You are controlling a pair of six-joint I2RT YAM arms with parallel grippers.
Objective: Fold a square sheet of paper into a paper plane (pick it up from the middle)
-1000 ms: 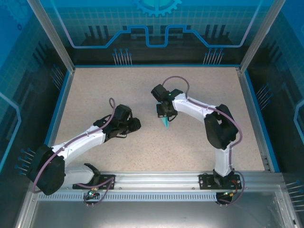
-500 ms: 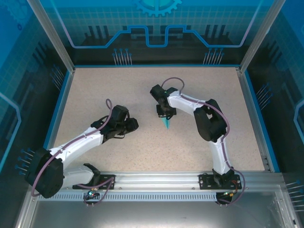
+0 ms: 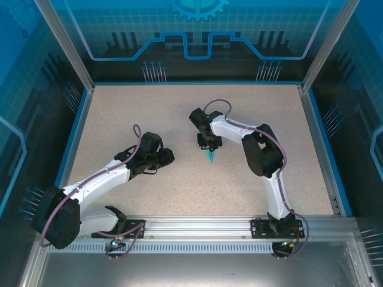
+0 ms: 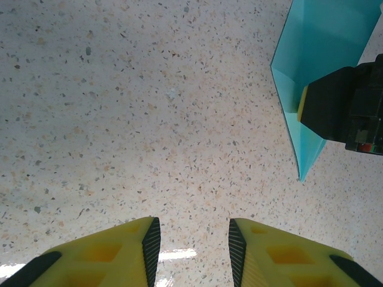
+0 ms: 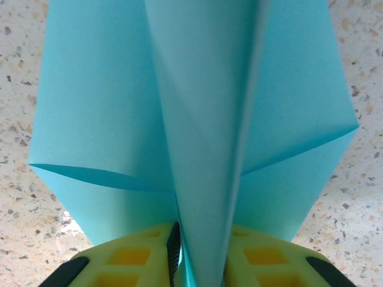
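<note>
My right gripper shifts slightly outward next and opens its fingers to release the paper plane's centre fold standing between them, since the plane's wings already spread sideways.
The paper plane is a narrow cyan-blue dart on the speckled table, its point toward the near edge. In the right wrist view its centre ridge stands up between the yellow fingers and its wings spread flat to both sides. My right gripper straddles that ridge with the jaws slightly apart and a thin gap at the left pad; from above this gripper sits nearer the plane's pointed end. My left gripper is open over bare table, left of the plane, with nothing between its fingers.
The speckled table is bounded by a blue rim and by frame posts at the back corners. The right arm's elbow is folded up just right of the plane. An aluminium rail with both arm bases runs along the near edge.
The right arm's elbow has swung left and folded closer to its gripper, which stays on the plane. The left gripper drew back slightly to the left, then held still.
</note>
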